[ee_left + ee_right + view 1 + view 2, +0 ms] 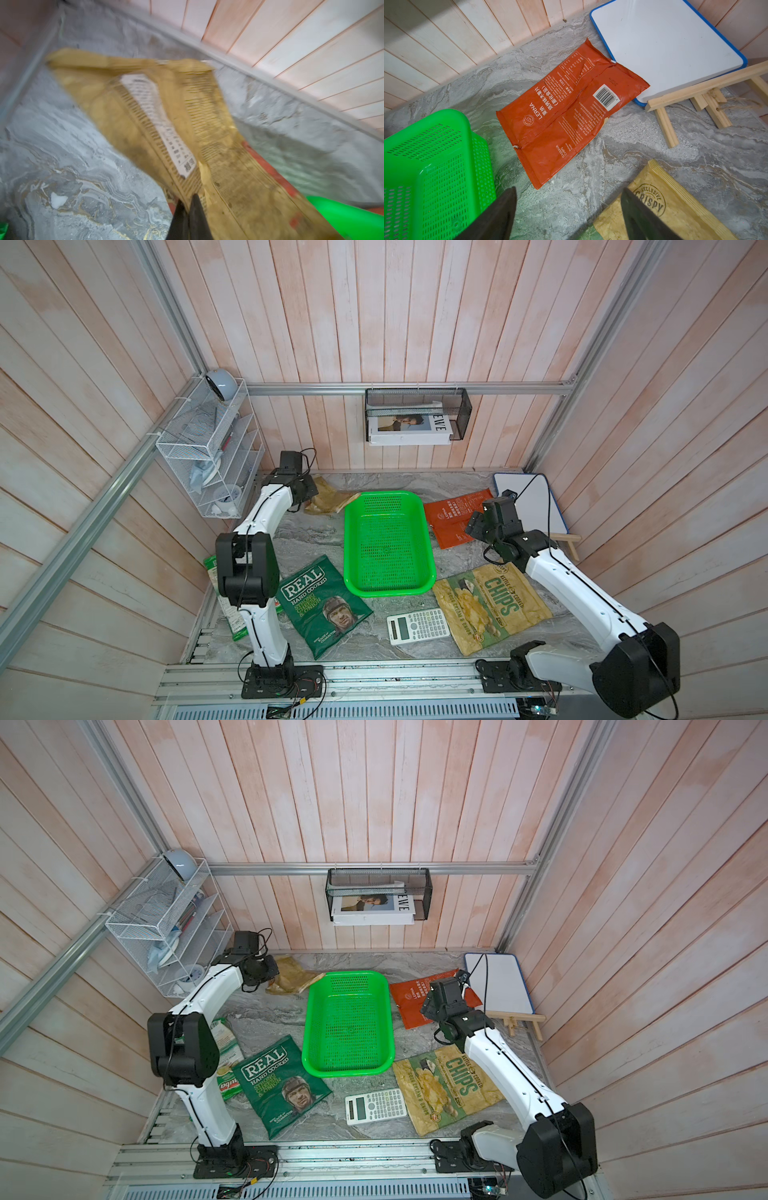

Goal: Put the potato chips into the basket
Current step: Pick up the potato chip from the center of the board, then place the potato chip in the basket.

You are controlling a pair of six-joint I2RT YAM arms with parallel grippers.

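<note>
The tan-gold bag rises clear of the basket's rim next. My left gripper then carries it back over the empty basket [388, 540], which lies between gripper and calculator, and releases.
The bright green basket [388, 543] sits mid-table with nothing in it. At the back left, my left gripper [188, 202] is shut on the edge of the tan-gold chip bag [166, 124] [328, 499], whose corner reaches the basket's far left corner. My right gripper [568, 191] hangs open above bare table between the orange-red bag and the "CHIPS" bag [566, 112] [455, 518]. The beige-green "CHIPS" bag [492, 605] lies front right and the dark green "REAL" bag [322, 605] front left. A white-green bag [226, 1056] is partly hidden behind the left arm.
A white calculator [417, 626] lies in front of the basket. A blue-rimmed whiteboard [528, 502] leans on a wooden easel [567, 541] at the back right. On the walls hang a white wire rack [212, 456] and a black mesh holder [417, 414].
</note>
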